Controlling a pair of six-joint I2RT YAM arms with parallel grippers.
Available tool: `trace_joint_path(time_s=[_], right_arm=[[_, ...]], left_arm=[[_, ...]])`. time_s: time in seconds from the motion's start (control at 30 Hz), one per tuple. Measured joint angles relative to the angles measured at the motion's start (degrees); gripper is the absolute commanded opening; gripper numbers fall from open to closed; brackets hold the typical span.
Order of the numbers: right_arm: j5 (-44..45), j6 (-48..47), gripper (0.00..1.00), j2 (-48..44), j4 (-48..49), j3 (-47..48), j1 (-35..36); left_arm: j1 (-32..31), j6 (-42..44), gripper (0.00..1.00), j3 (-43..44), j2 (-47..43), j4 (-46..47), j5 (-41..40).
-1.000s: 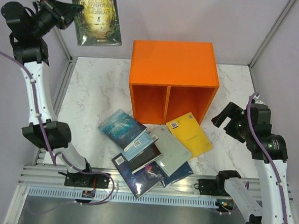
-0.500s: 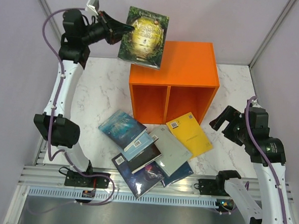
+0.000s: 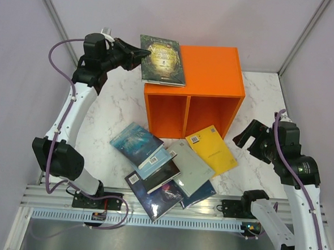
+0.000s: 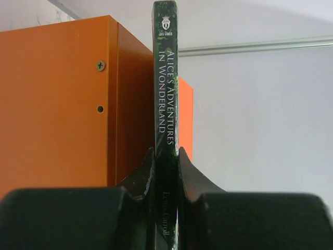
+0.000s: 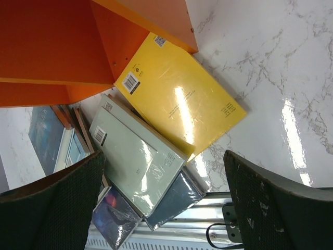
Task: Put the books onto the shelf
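The dark green book [image 3: 162, 60] goes down toward the shelf's middle next. My left gripper releases it on the orange shelf's top [image 3: 212, 68], as its spine edge overhangs the shelf's side.
My left gripper [image 3: 138, 55] is shut on the spine edge of a dark green book [image 3: 162, 60], holding it over the left part of the top of the orange shelf [image 3: 210, 65]. Whether the book touches the top I cannot tell. In the left wrist view the spine [image 4: 165, 94] stands upright between the jaws of the left gripper [image 4: 166, 156], with the shelf [image 4: 57, 104] to its left. Several books lie piled before the shelf: yellow [image 3: 211, 149], grey-green [image 3: 191, 167], teal [image 3: 135, 143], dark space-like [image 3: 157, 198]. My right gripper [image 3: 247, 135] hangs open, right of the yellow book [image 5: 179, 99].
Purple walls close off the left, back and right sides. The marble tabletop [image 3: 111, 104] runs left of the shelf. A metal rail [image 3: 49, 200] with both arm bases lines the near edge. The pile's front books reach that rail.
The left arm has swung the green book from the upper left corner rightwards and down to above the shelf's top. The right arm has barely shifted.
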Motion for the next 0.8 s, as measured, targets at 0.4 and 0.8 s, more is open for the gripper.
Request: trace_joint_path(time_s=[0.4, 0.8], right_arm=[[1.16, -0.83, 0.98, -0.13, -0.20, -0.31, 1.64], [2.78, -1.29, 0.98, -0.11, -0.37, -0.42, 2.40]], left_arm=[[0.02, 0.85, 0.02, -0.61, 1.88, 1.42, 3.67], [0.35, 6.08, 0.48, 3.52, 5.22, -3.32, 6.64]])
